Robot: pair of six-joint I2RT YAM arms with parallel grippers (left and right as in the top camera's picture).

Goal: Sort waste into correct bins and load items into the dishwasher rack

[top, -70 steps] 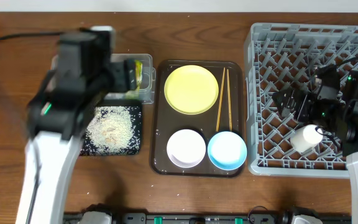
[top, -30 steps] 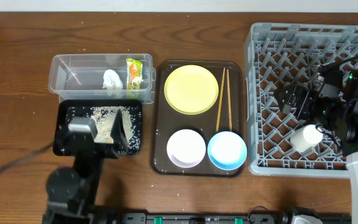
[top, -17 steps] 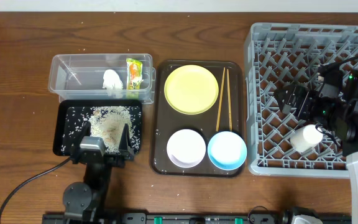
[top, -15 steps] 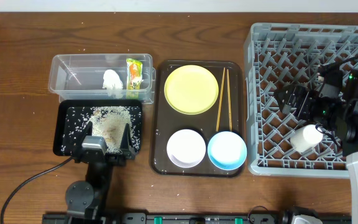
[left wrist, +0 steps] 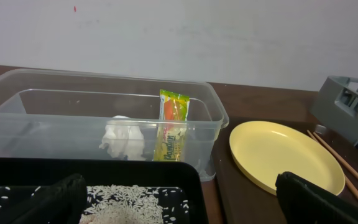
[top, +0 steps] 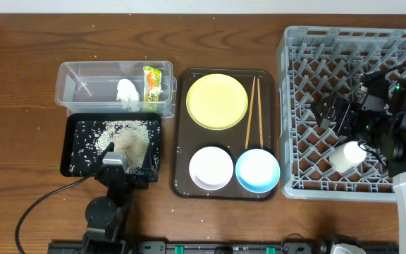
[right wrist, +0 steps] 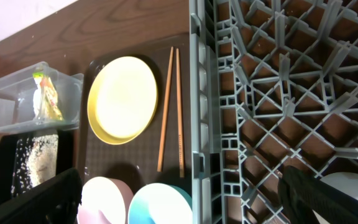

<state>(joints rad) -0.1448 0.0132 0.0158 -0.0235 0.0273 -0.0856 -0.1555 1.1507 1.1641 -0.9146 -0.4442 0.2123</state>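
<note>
My right gripper moves across and down onto the white bowl's rim by the blue bowl next, as that lies below, to its left in the overhead view.
The clear tub (top: pixel 83 90) holds the crumpled tissue (top: pixel 126 91) and the snack wrapper (top: pixel 150 82); both also show in the left wrist view, tissue (left wrist: pixel 123 138) and wrapper (left wrist: pixel 171 124). Rice (top: pixel 127 141) lies in the black tray (top: pixel 76 149). My left gripper (top: pixel 129 152) is open and empty, low over the tray's front edge. The yellow plate (top: pixel 217 101), chopsticks (top: pixel 252 113), white bowl (top: pixel 211 168) and blue bowl (top: pixel 257 170) sit on the brown tray. My right gripper (top: pixel 328 116) is open and empty over the grey rack (top: pixel 309 42). The white cup (top: pixel 349 154) lies in the rack.
The brown serving tray (top: pixel 178 127) lies between the bins and the rack. The left arm's cable (top: pixel 41 204) trails over the table's front left. The rack's wall (right wrist: pixel 197 124) stands right beside the chopsticks (right wrist: pixel 169 106) and blue bowl (right wrist: pixel 160 202).
My left arm has swung down from over the tub to the front of the black tray and drifted slightly right. The right arm and the cup have not moved.
</note>
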